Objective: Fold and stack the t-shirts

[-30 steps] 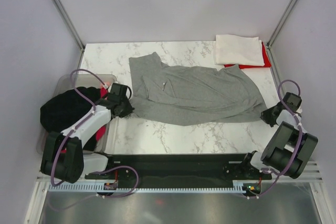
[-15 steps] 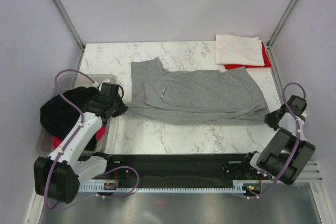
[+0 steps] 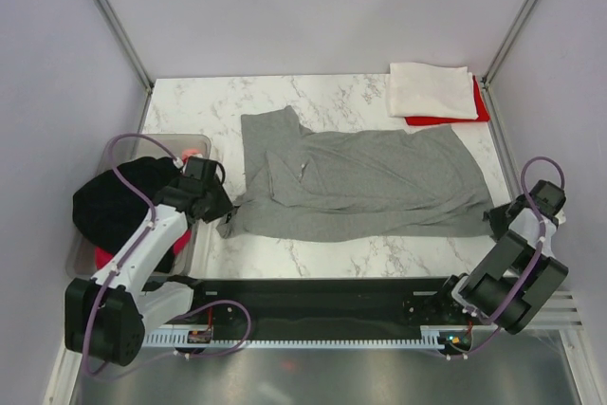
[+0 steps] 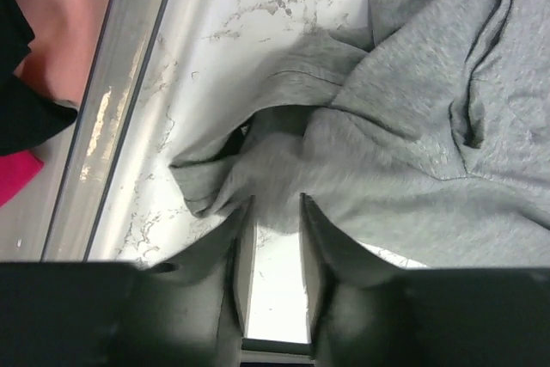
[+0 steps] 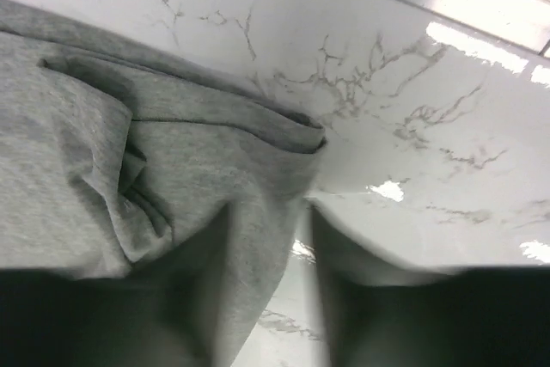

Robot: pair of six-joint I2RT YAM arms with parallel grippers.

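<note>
The shirt's far corner lies free on the tub's side. My left gripper should next lift outward, then go down to that corner.
A heather grey t-shirt [image 3: 370,187] lies spread across the middle of the marble table [image 3: 313,253], one sleeve toward the back. My left gripper [image 3: 226,215] is at the shirt's near left corner. In the left wrist view its jaws [image 4: 275,204] stand open, and the grey hem [image 4: 258,169] lies just at the fingertips with bare table showing between the fingers. My right gripper [image 3: 493,218] is at the near right corner. It is open too [image 5: 266,212], and a fold of the grey cloth [image 5: 172,152] lies loose between its fingers.
A folded white t-shirt [image 3: 432,90] lies on a red one [image 3: 482,106] at the back right corner. A clear tub [image 3: 142,141] at the left holds a black t-shirt [image 3: 119,201] and pink cloth [image 3: 102,258]. The tub's wall [image 4: 116,126] runs close beside my left gripper.
Both grippers dragged the grey t-shirt's corners toward the near edge and stretched it flatter. Both have just opened from shut, and the cloth is slipping off the fingertips.
</note>
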